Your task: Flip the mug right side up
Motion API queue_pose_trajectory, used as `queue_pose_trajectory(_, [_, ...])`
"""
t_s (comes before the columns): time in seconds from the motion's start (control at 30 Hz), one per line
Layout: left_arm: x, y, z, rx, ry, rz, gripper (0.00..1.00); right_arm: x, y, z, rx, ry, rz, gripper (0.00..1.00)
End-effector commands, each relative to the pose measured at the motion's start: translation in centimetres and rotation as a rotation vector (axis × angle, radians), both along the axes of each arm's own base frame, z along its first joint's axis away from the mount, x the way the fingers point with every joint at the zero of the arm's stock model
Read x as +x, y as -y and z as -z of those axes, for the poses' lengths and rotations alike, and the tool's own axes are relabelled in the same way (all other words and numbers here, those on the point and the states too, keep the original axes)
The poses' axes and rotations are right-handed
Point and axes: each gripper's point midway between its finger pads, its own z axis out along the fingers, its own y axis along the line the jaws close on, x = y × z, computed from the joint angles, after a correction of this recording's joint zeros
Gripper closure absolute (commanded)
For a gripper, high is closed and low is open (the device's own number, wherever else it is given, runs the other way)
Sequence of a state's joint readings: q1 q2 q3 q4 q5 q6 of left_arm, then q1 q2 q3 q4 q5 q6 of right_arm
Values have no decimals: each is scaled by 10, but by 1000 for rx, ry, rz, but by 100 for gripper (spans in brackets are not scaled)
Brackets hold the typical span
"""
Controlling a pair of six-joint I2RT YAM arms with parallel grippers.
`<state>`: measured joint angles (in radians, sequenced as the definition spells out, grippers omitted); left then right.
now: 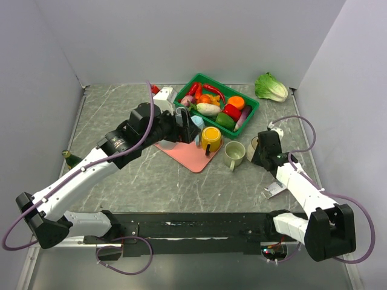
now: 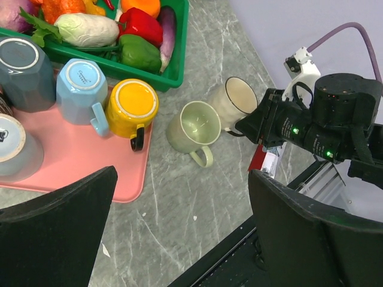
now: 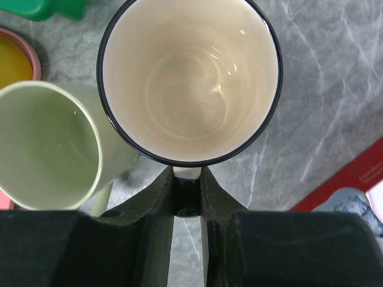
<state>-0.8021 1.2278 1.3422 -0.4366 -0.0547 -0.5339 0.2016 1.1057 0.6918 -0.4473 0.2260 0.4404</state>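
Note:
My right gripper holds the cream mug by its handle. Next, it should lower the cream mug beside the pale green mug, then let go of the cream mug's handle over the table.
The mug [image 3: 190, 78] is cream with a dark rim, and its empty mouth faces the right wrist camera. My right gripper [image 3: 187, 173] is shut on its handle just below the rim. From above, the mug [image 1: 252, 147] sits right of centre with my right gripper [image 1: 260, 151] at its right side. In the left wrist view the mug [image 2: 235, 103] is tilted, mouth toward the right arm, leaning against a pale green mug [image 2: 194, 125]. My left gripper [image 2: 179, 227] is open with nothing between its fingers and hovers over the pink tray [image 1: 187, 156].
Upside-down mugs stand on the pink tray [image 2: 72, 161]: yellow [image 2: 131, 104], light blue [image 2: 81, 86], grey-blue [image 2: 24, 63]. A green basket [image 1: 254, 109] of vegetables sits behind. A lettuce [image 1: 270, 87] lies far right, a bottle [image 1: 71, 158] at the left, a red packet [image 2: 263, 158] near the right arm.

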Motion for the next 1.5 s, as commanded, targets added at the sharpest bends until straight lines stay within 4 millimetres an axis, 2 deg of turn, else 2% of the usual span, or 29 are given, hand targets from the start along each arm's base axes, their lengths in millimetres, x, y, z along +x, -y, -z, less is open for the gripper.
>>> queue_pose_trajectory(0.0, [4, -1, -18, -8, 43, -10, 4, 28, 7, -16, -20, 156, 23, 100])
queue_pose_trajectory(0.13, [6, 0, -15, 0, 42, -10, 4, 32, 6, -14, -30, 192, 3, 100])
queue_pose_trajectory(0.3, [8, 3, -17, 2, 37, -4, 4, 34, 6, -2, -44, 156, -3, 100])
queue_pose_trajectory(0.43, [8, 5, -17, -6, 36, 0, 4, 39, 7, -2, -52, 132, 3, 99])
queue_pose_trajectory(0.53, [8, 6, -14, -4, 27, 2, 4, 40, 9, 2, -60, 91, 26, 87])
queue_pose_trajectory(0.57, [7, 5, -13, -3, 27, 0, 4, 39, 8, 7, -58, 69, 32, 79])
queue_pose_trajectory(0.6, [7, 5, -12, -2, 24, 0, 4, 36, 8, 10, -58, 47, 33, 75])
queue_pose_trajectory(0.7, [7, 4, -10, 4, 20, -4, 4, 35, 5, 11, -38, 42, 31, 63])
queue_pose_trajectory(0.73, [8, 3, -10, 6, 20, -7, 4, 33, 5, 11, -35, 40, 36, 56])
queue_pose_trajectory(0.93, [8, -1, -6, 12, 18, -26, 4, 23, 10, -7, -25, 51, 81, 33])
queue_pose_trajectory(1.07, [10, -2, 1, 26, 2, -42, 4, 15, 12, -34, -8, 94, 95, 19])
queue_pose_trajectory(1.2, [19, -5, 19, 78, -16, -79, 4, 7, 10, -63, 16, 149, 82, 3])
queue_pose_trajectory(1.33, [35, -10, 46, 178, -22, -131, 4, 4, 9, -97, 16, 209, 37, 0])
queue_pose_trajectory(1.37, [37, -7, 51, 191, -19, -122, 4, 2, 8, -103, 19, 218, 30, 0])
queue_pose_trajectory(1.43, [41, 1, 73, 245, -29, -80, 4, -1, 6, -113, 26, 220, 9, 0])
queue_pose_trajectory(1.47, [40, 10, 78, 236, -37, -40, 4, -2, 5, -117, 31, 226, 7, 0])
